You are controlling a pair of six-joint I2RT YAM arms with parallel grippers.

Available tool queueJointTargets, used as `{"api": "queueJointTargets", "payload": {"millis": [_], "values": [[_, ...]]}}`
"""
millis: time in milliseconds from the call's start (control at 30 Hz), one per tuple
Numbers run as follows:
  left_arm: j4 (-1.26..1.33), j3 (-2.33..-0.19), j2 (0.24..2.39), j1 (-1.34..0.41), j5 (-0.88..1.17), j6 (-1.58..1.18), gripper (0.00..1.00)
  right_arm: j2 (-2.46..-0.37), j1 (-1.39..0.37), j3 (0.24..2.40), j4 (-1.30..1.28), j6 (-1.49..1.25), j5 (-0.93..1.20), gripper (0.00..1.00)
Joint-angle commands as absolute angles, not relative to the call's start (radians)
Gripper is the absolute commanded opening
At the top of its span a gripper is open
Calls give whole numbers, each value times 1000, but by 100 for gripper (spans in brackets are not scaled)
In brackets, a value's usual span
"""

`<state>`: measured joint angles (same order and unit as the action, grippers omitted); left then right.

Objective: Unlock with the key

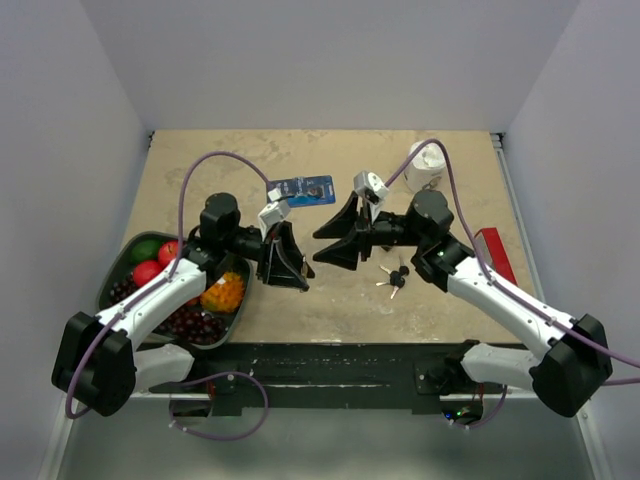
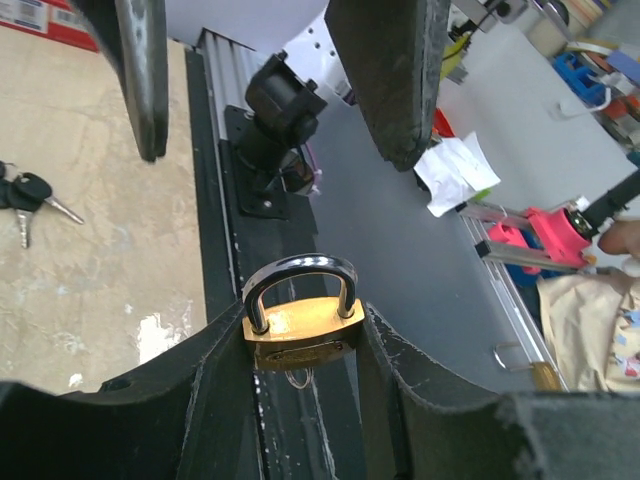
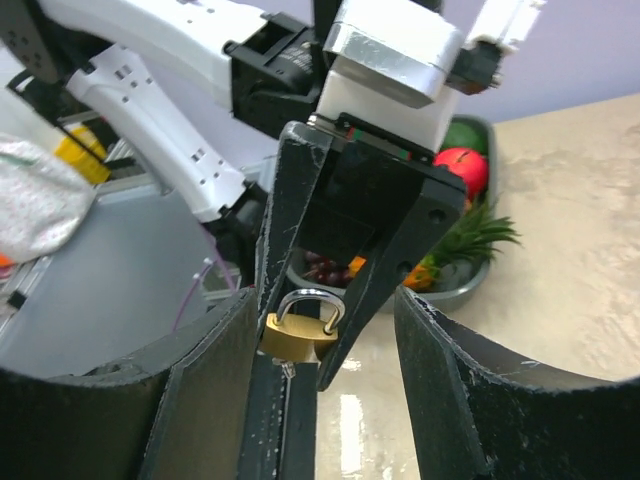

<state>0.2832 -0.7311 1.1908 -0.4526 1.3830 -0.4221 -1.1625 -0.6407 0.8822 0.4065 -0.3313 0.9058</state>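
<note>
The bare tabletop (image 1: 305,231) beside the blue card is below my left gripper and outward, so my left gripper needs to tip its fingers down, go down there and let go of the padlock.
The key (image 1: 393,277), a small bunch of silver keys with black heads, lies on the tan table just below my right wrist. It also shows at the left edge of the left wrist view (image 2: 25,195). My left gripper (image 1: 298,266) is shut on a small brass padlock (image 2: 300,328), shackle pointing away from it, lifted near the table's front edge. A small silver bit hangs under the padlock. My right gripper (image 1: 326,240) is open and empty, facing the left one closely. Its view shows the padlock (image 3: 300,332) between the left fingers (image 3: 290,230). No black padlock shows.
A grey bowl (image 1: 112,275) of fruit stands at the left front. A blue card (image 1: 303,190) lies at mid-back, a white roll (image 1: 425,165) at the back right, and a red box (image 1: 495,250) along the right edge. The black front rail (image 1: 320,355) is near.
</note>
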Motion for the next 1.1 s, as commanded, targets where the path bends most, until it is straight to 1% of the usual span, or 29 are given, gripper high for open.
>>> {"api": "queueJointTargets", "payload": {"millis": [0,333,433,533,567,633,667,733,767,833,867,900,967,1000,1067], "values": [[316,-726,1169,-465,1485,-399,0,-1177,-683,914,414,-290,999,61],[314,-723,1178,-488,1505,-394,0,-1261,-747,942,443,-282,1037,61],[311,-724,1172,-488,1494,-391,0,-1269,-747,948,405,-264,1045,58],[305,-726,1170,-488,1483,-387,0,-1267,-747,956,352,-241,1045,43],[302,-726,1172,-485,1480,-385,0,-1263,-747,956,342,-233,1042,35],[292,-729,1172,-485,1471,-374,0,-1255,-749,953,322,-230,1037,29],[287,-730,1170,-480,1468,-373,0,-1253,-747,951,313,-227,1034,23],[284,-732,1170,-479,1463,-367,0,-1250,-749,951,284,-218,1025,17],[282,-732,1169,-477,1462,-367,0,-1244,-749,951,273,-207,1020,12],[276,-733,1167,-476,1448,-362,0,-1243,-747,954,244,-199,999,7],[270,-735,1167,-471,1436,-357,0,-1239,-747,954,236,-198,985,2],[240,-736,1169,-471,1402,-338,0,-1235,-747,957,224,-195,970,0],[169,-762,1173,-463,1353,-255,0,-1232,-747,969,183,-183,904,0],[58,-778,1187,-462,1285,-215,0,-1233,-747,976,163,-178,876,0],[-73,-830,1204,-460,1183,-110,0,-1239,-749,989,114,-167,778,0]]}}
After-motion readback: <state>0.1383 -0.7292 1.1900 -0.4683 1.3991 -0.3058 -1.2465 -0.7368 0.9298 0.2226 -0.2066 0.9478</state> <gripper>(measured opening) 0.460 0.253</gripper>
